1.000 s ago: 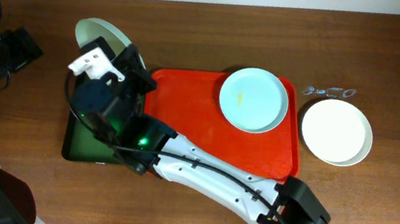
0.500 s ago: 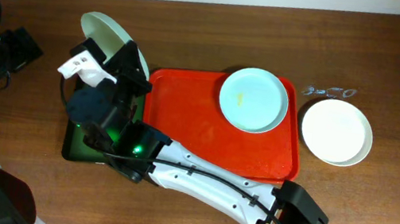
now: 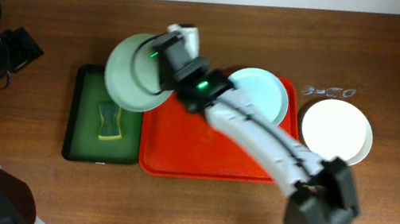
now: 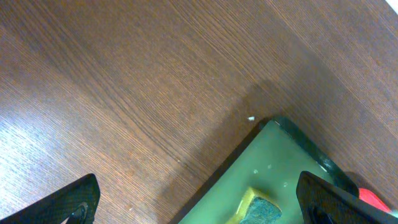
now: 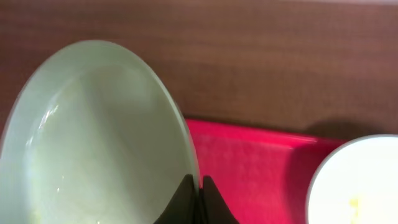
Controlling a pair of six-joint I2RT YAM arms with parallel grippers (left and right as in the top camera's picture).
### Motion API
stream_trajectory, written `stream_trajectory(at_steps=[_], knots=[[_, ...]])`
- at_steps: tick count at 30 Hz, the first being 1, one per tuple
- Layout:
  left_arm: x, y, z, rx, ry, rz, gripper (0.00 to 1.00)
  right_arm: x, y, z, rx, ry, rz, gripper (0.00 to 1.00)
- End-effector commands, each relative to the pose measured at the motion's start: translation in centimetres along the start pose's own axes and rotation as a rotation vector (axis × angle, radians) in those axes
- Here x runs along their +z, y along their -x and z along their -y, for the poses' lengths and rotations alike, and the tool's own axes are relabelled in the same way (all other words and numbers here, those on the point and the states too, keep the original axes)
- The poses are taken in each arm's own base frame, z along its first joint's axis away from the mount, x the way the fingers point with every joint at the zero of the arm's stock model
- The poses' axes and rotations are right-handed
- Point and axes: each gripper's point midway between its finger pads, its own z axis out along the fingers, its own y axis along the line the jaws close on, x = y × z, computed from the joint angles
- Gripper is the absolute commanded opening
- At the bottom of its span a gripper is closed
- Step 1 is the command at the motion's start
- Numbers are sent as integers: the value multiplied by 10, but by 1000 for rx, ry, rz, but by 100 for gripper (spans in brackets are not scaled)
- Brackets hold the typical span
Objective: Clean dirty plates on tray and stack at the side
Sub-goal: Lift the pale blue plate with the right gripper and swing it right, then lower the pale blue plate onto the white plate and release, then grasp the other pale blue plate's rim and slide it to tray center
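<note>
The mint plate will go across the red tray next, and my right gripper will lower it onto a white plate point(image 3: 336, 131) beside that tray.
My right gripper point(image 3: 162, 70) is shut on the rim of a pale mint plate point(image 3: 135, 74). It holds the plate in the air over the gap between the green tray and the red tray point(image 3: 210, 150). In the right wrist view the fingers point(image 5: 198, 190) pinch that plate's point(image 5: 93, 137) edge above the red tray point(image 5: 249, 165). A second mint plate point(image 3: 262, 98) with a yellow smear lies on the red tray's far right and also shows in the right wrist view point(image 5: 360, 186). A white plate point(image 3: 336, 131) sits on the table to the right of the tray. My left gripper point(image 4: 199, 202) is open and empty.
A dark green tray point(image 3: 86, 122) holding a yellow-and-green sponge point(image 3: 111, 120) lies left of the red tray. Its corner point(image 4: 280, 155) and the sponge point(image 4: 258, 210) show in the left wrist view. A small metallic object point(image 3: 330, 91) lies behind the white plate. The right arm crosses the red tray.
My right arm has swung the held plate from the green tray's far left corner rightward toward the red tray. The plate now faces up, and the sponge is uncovered.
</note>
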Motion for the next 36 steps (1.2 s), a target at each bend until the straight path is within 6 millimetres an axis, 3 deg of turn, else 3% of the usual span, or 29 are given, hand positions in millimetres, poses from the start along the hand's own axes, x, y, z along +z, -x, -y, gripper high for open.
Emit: stream_trajectory(at_steps=[1,4,5,6,9,12,15,17,19,23,25,26,28,30,32,36], knots=[[-14,7,2,-18,-23,36,99,-55,39,56,212,132,-35,4],[-14,7,2,-18,-23,36,99,-71,33,146,371,47,-130,4],[-14,7,2,-18,-23,36,99,-77,21,200,456,-40,-182,4],[-14,7,2,-18,-23,36,99,-84,8,237,508,-106,-225,4],[-14,7,2,-18,-23,36,99,-112,-29,331,646,-255,-320,4],[-14,7,2,-18,-23,35,99,-149,-68,404,839,-396,-362,4],[-14,7,2,-18,-23,36,99,-173,-117,452,961,-550,-417,4],[-14,7,2,-18,-23,36,99,-173,-141,461,1008,-573,-451,4],[-14,7,2,-18,-23,36,99,-161,-166,465,1032,-576,-478,4],[-14,7,2,-18,-23,36,99,-138,-191,459,1041,-546,-500,4],[-14,7,2,-18,-23,36,99,-132,-193,455,1044,-522,-499,21],[-14,7,2,-18,-23,36,99,-131,-192,453,1045,-510,-498,40],[-14,7,2,-18,-23,36,99,-125,-186,444,967,-439,-510,68],[-14,7,2,-18,-23,36,99,-118,-181,433,903,-396,-522,79],[-14,7,2,-18,-23,36,99,-108,-173,419,814,-351,-531,79],[-14,7,2,-18,-23,36,99,-74,-145,366,551,-230,-524,63]])
